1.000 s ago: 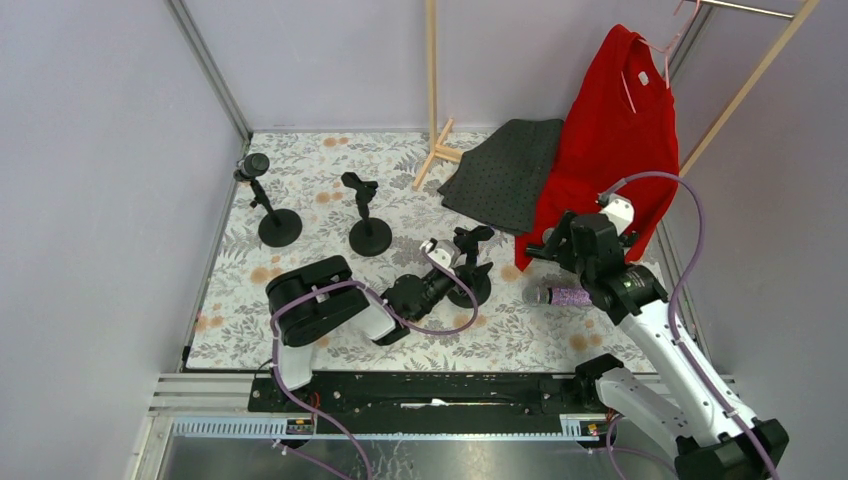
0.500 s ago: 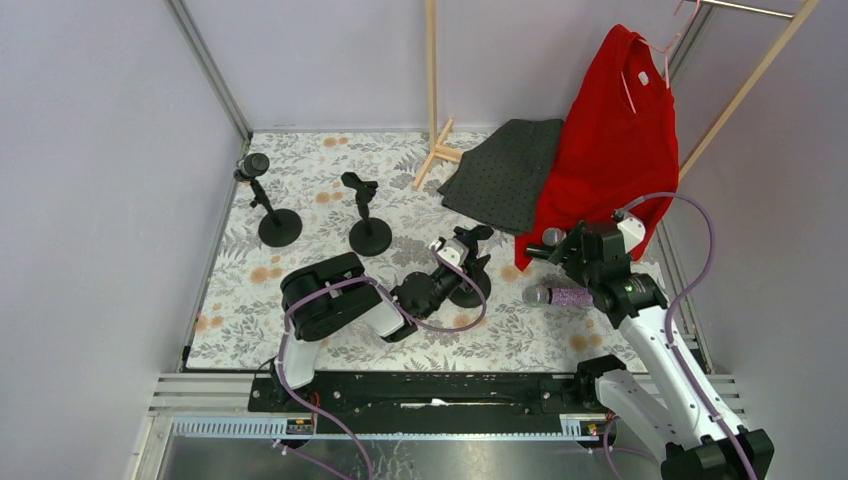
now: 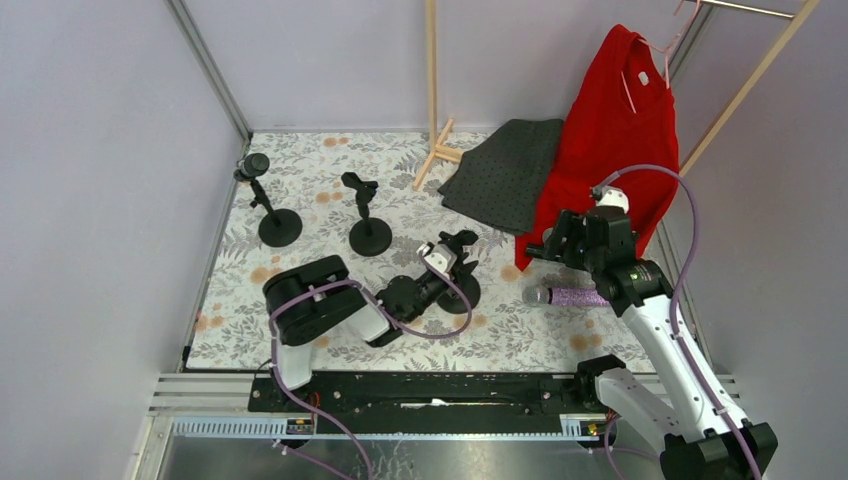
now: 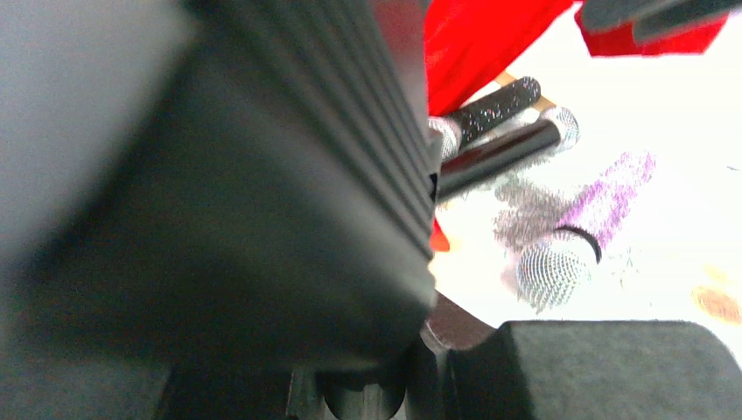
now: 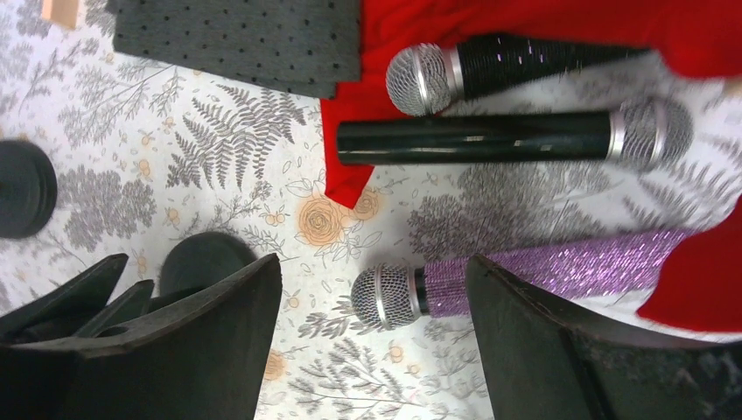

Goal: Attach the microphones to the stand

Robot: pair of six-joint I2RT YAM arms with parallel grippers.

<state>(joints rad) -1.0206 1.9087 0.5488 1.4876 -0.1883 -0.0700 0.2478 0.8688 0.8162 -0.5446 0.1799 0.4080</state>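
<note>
Next, my right gripper turns and moves back and down onto the handle by the head (image 5: 448, 287), since the purple microphone (image 5: 534, 269) lies crosswise to its fingers.
Three microphones lie at the right by the red shirt. The glittery purple microphone (image 5: 534, 269) lies with its mesh head to the left; it also shows in the top view (image 3: 574, 296). A glossy black microphone (image 5: 477, 138) and a sparkly black microphone (image 5: 516, 61) lie beyond it. My right gripper (image 5: 376, 350) is open and hovers above the purple microphone's head without touching it; in the top view it (image 3: 556, 246) covers the black ones. My left gripper (image 3: 441, 262) is shut on the nearest black microphone stand (image 3: 461, 291), which fills the left wrist view (image 4: 262, 219).
Two more black stands (image 3: 279, 226) (image 3: 369, 236) stand at the back left on the floral mat. A red shirt (image 3: 610, 130) hangs from a wooden rack at the right. A dark dotted cloth (image 3: 505, 170) and a wooden pole base (image 3: 440, 150) lie behind.
My left gripper has shifted the held stand slightly left. My right gripper is above the microphones, still open. The microphones have not moved.
</note>
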